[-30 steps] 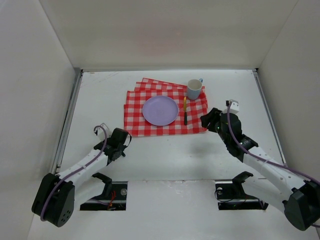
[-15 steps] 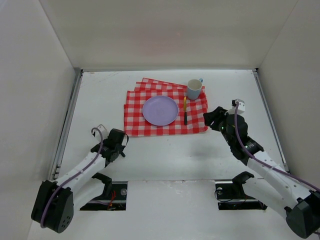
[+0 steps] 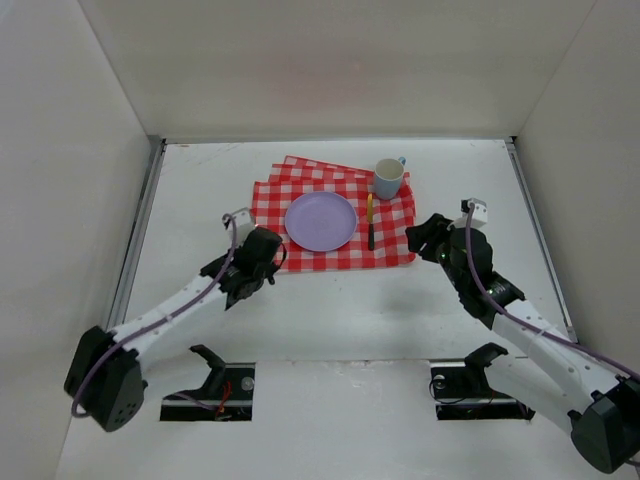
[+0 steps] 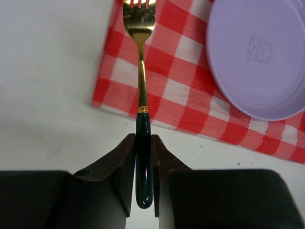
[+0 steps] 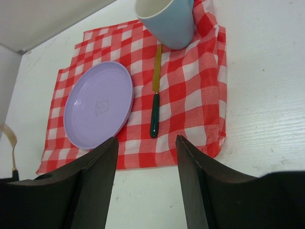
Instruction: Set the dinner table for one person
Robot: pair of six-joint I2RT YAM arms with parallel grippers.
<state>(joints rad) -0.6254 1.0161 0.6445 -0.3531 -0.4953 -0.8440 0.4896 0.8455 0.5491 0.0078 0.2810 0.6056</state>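
My left gripper needs to move outward and down onto the bare cloth beside the plate (image 3: 320,221) next, turning a little, because the fork's handle still hangs past the near edge of the cloth.
On the white dinner table (image 3: 330,320) lies a red-and-white checked cloth (image 3: 395,225). On it sit a purple plate (image 3: 320,221), a knife (image 3: 370,222) with a gold blade and dark green handle to the plate's right, and a blue cup (image 3: 388,178) at the far right corner. My left gripper (image 3: 268,252) is at the cloth's near left corner. In the left wrist view it (image 4: 143,143) is shut on the green handle of a gold fork (image 4: 141,71), whose tines reach over the cloth (image 4: 181,90) left of the plate (image 4: 262,52). My right gripper (image 3: 425,238) is open and empty beside the cloth's right edge.
Metal rails run along the table's left (image 3: 135,240) and right (image 3: 535,230) edges, with white walls around. The arm bases stand at the near edge (image 3: 215,385). The right wrist view shows the plate (image 5: 97,105), knife (image 5: 155,102) and cup (image 5: 167,19).
My left arm has swung forward and right from the near left of the table to the cloth's near left corner. The right arm has backed off slightly to the right.
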